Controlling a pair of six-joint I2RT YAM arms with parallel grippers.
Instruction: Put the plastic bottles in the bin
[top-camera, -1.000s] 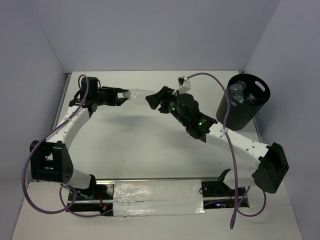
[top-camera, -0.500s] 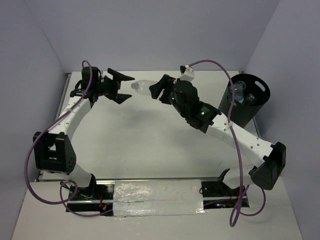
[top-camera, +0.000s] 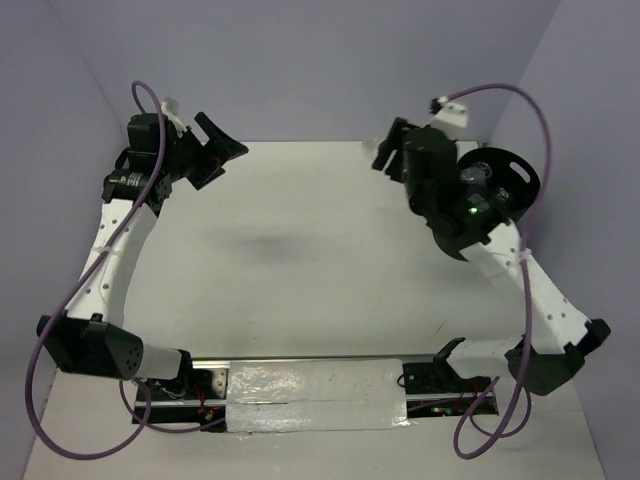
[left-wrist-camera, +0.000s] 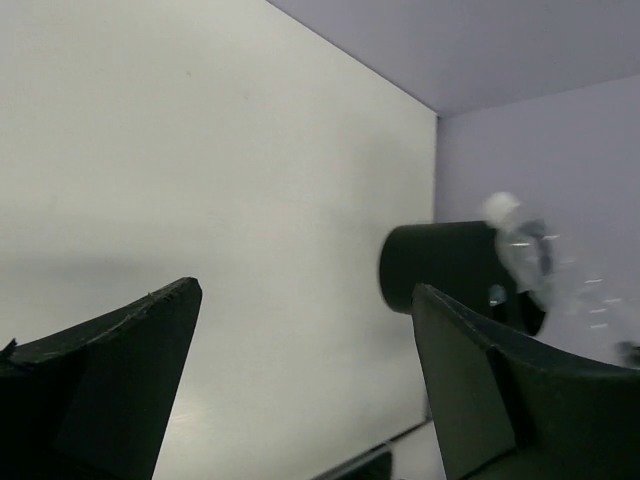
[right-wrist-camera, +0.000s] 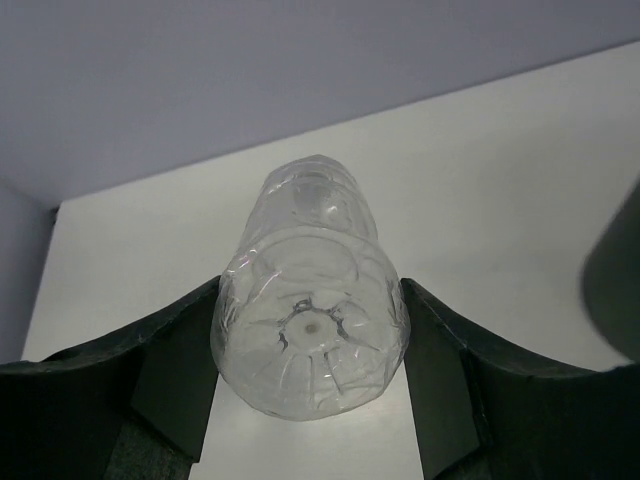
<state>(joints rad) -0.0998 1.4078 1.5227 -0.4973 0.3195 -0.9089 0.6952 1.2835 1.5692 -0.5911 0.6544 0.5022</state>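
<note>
The crinkled bottle still hangs beside the black bin, so next my right gripper will turn and swing to the right in the top view, over the black bin's opening (top-camera: 498, 184).
A clear crinkled plastic bottle (right-wrist-camera: 310, 340) fills the right wrist view, its base toward the camera, and my right gripper (right-wrist-camera: 310, 290) is shut on its sides. In the top view that gripper (top-camera: 386, 153) hangs raised just left of the black bin (top-camera: 522, 178), whose near wall the right arm partly covers. More clear bottles (top-camera: 478, 183) lie inside the bin. My left gripper (top-camera: 217, 152) is lifted at the far left corner, open and empty (left-wrist-camera: 305, 290). Across the table, the left wrist view shows the bin (left-wrist-camera: 440, 268) with a blurred clear shape beside it.
Grey walls close the table at the back and on both sides. Purple cables loop off both arms. A taped rail (top-camera: 315, 392) with the arm bases runs along the near edge. The bin's dark wall (right-wrist-camera: 615, 290) shows at the right wrist view's right edge.
My left gripper opened, let go of the bottle and drew back up to the far left. The right arm kept the bottle and carried it up and right, toward the bin.
</note>
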